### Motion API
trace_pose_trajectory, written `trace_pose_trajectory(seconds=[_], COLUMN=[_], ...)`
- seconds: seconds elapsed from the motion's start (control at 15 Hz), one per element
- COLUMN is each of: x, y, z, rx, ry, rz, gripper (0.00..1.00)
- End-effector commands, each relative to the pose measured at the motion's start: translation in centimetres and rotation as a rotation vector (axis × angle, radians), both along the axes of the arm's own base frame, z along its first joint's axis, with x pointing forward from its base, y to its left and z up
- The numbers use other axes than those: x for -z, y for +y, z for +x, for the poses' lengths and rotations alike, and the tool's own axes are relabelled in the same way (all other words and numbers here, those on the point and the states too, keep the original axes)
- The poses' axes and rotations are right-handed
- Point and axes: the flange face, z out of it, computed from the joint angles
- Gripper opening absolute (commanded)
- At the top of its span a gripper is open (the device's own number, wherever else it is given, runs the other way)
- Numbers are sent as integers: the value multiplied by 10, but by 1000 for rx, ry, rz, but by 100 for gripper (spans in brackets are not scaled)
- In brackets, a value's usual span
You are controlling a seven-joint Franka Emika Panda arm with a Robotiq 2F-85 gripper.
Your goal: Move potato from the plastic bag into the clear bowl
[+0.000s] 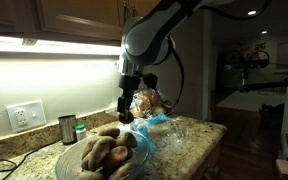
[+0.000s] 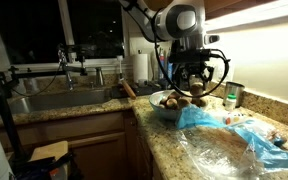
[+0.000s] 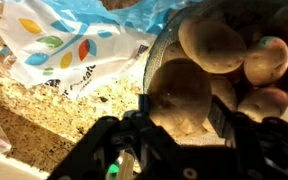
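I will next move my gripper down and to the right in the wrist view to let go of the brown potato, because the heaped potatoes are below it and on that side.
A clear bowl (image 1: 66,160) heaped with several potatoes (image 1: 102,152) stands on the granite counter; it also shows in an exterior view (image 2: 167,111). A blue and clear plastic bag (image 1: 172,128) lies beside it, also seen in an exterior view (image 2: 234,132) and in the wrist view (image 3: 64,45). My gripper (image 1: 126,113) hangs just above the bowl, also visible from the other side (image 2: 190,88). In the wrist view my gripper (image 3: 179,110) has its two fingers against the sides of one large potato (image 3: 179,92), over the bowl's rim (image 3: 149,58) and next to other potatoes (image 3: 214,42).
A metal cup (image 1: 67,128) and a wall outlet (image 1: 24,115) are behind the bowl. A sink (image 2: 54,100), a paper towel roll (image 2: 139,68) and a can (image 2: 231,95) stand around. The counter edge (image 2: 144,130) runs close to the bowl.
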Motion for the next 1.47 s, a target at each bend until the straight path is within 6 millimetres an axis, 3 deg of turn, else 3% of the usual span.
trace_pose_trajectory(seconds=[0.0,0.73,1.4], x=[-19,-46,-4], y=[6,26,42], z=[-2,26,55], rx=[-66,-200,-230], ry=[9,95,215], rz=[22,51,58], gripper=[35,35,35])
